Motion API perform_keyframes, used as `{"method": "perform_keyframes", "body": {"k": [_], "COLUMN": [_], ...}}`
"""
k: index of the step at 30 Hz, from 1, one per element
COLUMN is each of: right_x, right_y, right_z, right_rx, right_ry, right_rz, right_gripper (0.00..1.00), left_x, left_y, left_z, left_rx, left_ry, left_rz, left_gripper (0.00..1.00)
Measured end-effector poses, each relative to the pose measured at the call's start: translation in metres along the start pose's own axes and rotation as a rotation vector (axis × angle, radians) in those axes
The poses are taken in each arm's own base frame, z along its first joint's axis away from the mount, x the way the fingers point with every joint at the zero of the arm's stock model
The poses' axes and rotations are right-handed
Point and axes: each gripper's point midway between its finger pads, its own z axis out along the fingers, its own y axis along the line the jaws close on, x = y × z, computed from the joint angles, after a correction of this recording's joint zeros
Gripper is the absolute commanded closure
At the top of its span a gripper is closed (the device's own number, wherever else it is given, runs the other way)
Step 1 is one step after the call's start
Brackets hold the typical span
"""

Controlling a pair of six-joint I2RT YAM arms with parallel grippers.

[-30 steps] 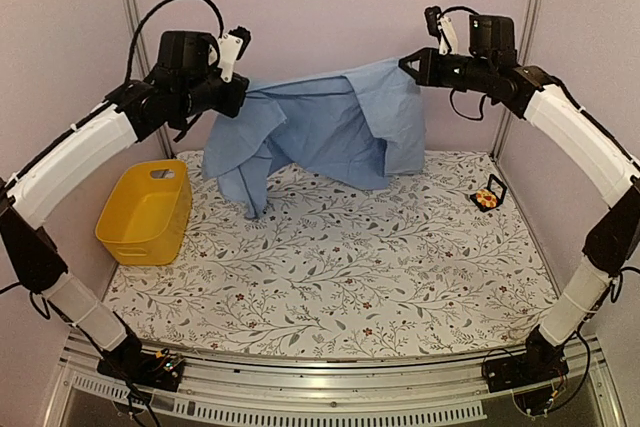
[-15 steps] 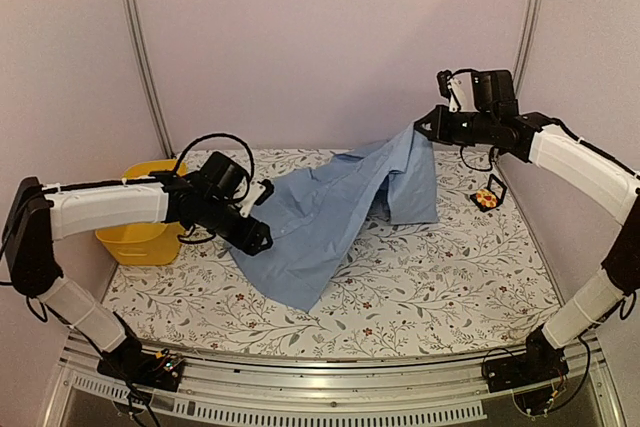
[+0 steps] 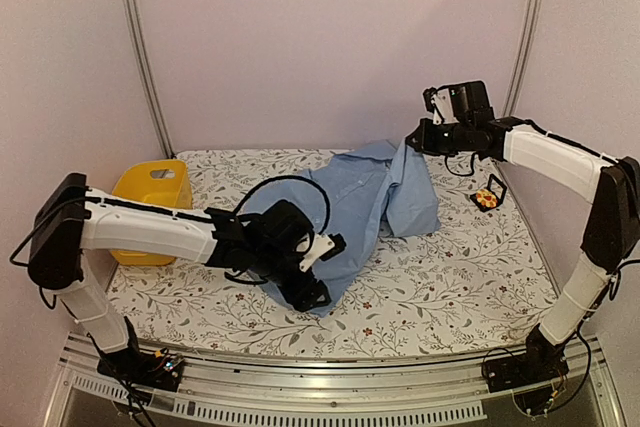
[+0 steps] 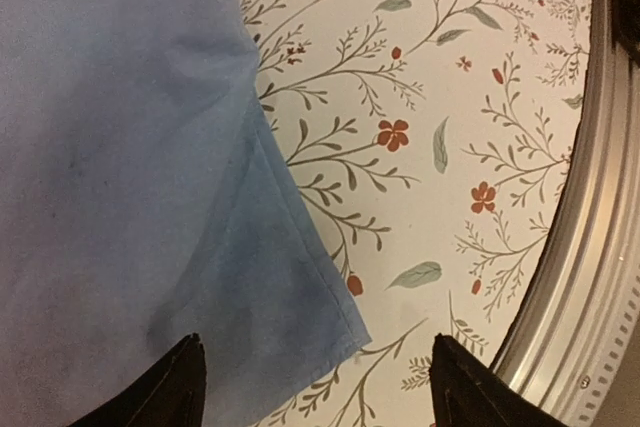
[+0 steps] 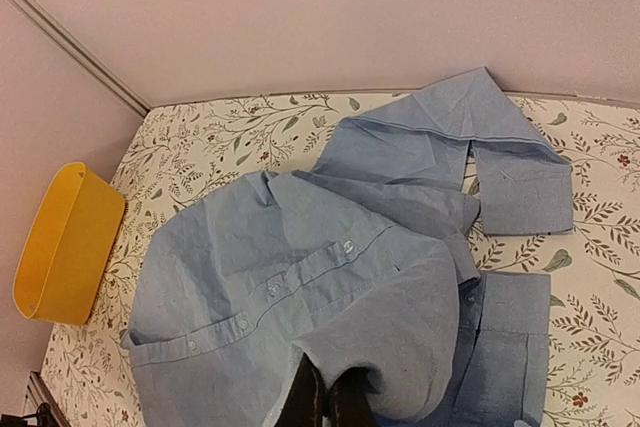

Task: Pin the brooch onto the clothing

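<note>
My open left gripper needs to move down next onto the corner of the near hem (image 3: 324, 310) (image 4: 348, 335) and close, because that corner lies flat below my gripper, between the spread fingertips.
The clothing (image 3: 365, 197), a light blue button-up shirt, lies stretched across the flowered table from the far right down toward the near middle. My left gripper (image 3: 313, 297) hovers open over its near hem. In the left wrist view the hem corner (image 4: 330, 317) lies flat between the spread fingertips (image 4: 185, 382), touching neither. My right gripper (image 3: 411, 137) is shut on a fold of the shirt and holds that end lifted. In the right wrist view the cloth (image 5: 300, 277) bunches around the closed gripper (image 5: 328, 402). The brooch (image 3: 486, 199), small and orange-yellow, rests at the table's right side.
A yellow plastic basket (image 3: 155, 179) stands at the left edge, also seen in the right wrist view as the basket (image 5: 65, 247). A small black square frame (image 3: 497, 185) stands by the brooch. The metal rail (image 4: 590, 277) of the near table edge runs close beside my left gripper.
My left gripper came down from high at the back left to the near middle, opened and let go of the shirt. The shirt dropped from hanging to lying on the table. The right gripper lowered a good way.
</note>
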Motion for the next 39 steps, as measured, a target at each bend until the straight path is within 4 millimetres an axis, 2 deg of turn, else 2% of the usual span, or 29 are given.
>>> {"method": "perform_keyframes", "body": {"k": [3, 4, 5, 8, 12, 16, 18, 20, 21, 24, 25, 31, 33, 35, 37, 39], "right_x": [-0.001, -0.001, -0.002, -0.002, -0.002, -0.001, -0.001, -0.001, -0.001, -0.002, -0.002, -0.002, -0.002, -0.003, -0.012, -0.042], "right_y": [-0.002, -0.003, -0.003, -0.004, -0.005, -0.008, -0.009, -0.010, -0.010, -0.010, -0.011, -0.011, -0.011, -0.009, -0.001, 0.015], "right_z": [0.002, 0.002, 0.002, 0.002, 0.002, 0.004, 0.005, 0.005, 0.005, 0.005, 0.005, 0.005, 0.005, 0.005, 0.008, 0.015], "right_rx": [0.010, 0.014, 0.019, 0.023, 0.030, 0.039, 0.045, 0.049, 0.051, 0.053, 0.054, 0.058, 0.056, 0.045, 0.017, -0.034], "right_ry": [-0.003, -0.005, -0.008, -0.009, -0.010, -0.008, -0.008, -0.009, -0.010, -0.010, -0.011, -0.012, -0.012, -0.015, -0.023, -0.065], "right_rz": [0.000, -0.001, -0.002, -0.004, -0.007, -0.017, -0.021, -0.025, -0.026, -0.037, -0.039, -0.049, -0.051, -0.052, -0.054, -0.063], "right_gripper": [1.00, 1.00, 1.00, 1.00, 1.00, 1.00, 1.00, 1.00, 1.00, 1.00, 1.00, 1.00, 1.00, 1.00, 1.00, 1.00], "left_x": [-0.004, 0.002, 0.020, 0.023, 0.014, 0.023, 0.019, 0.016, 0.015, 0.014, 0.014, 0.019, 0.024, 0.025, 0.009, -0.018], "left_y": [-0.002, -0.002, -0.002, -0.004, -0.006, -0.005, -0.005, -0.005, -0.004, -0.002, -0.002, 0.010, 0.029, 0.059, 0.111, 0.173], "left_z": [0.028, 0.038, 0.045, 0.044, 0.050, 0.058, 0.059, 0.062, 0.063, 0.066, 0.067, 0.064, 0.056, 0.041, 0.015, -0.024], "left_rx": [0.024, 0.035, 0.056, 0.074, 0.105, 0.123, 0.131, 0.136, 0.136, 0.132, 0.129, 0.062, -0.032, -0.135, -0.261, -0.413], "left_ry": [0.050, 0.082, 0.153, 0.188, 0.199, 0.250, 0.258, 0.268, 0.273, 0.287, 0.290, 0.305, 0.309, 0.298, 0.232, 0.130], "left_rz": [0.057, 0.080, 0.116, 0.135, 0.163, 0.180, 0.188, 0.196, 0.201, 0.213, 0.204, 0.178, 0.153, 0.102, 0.002, -0.102], "left_gripper": [0.28, 0.27, 0.28, 0.29, 0.32, 0.36, 0.39, 0.48, 0.56, 0.93, 1.00, 1.00, 1.00, 1.00, 1.00, 1.00]}}
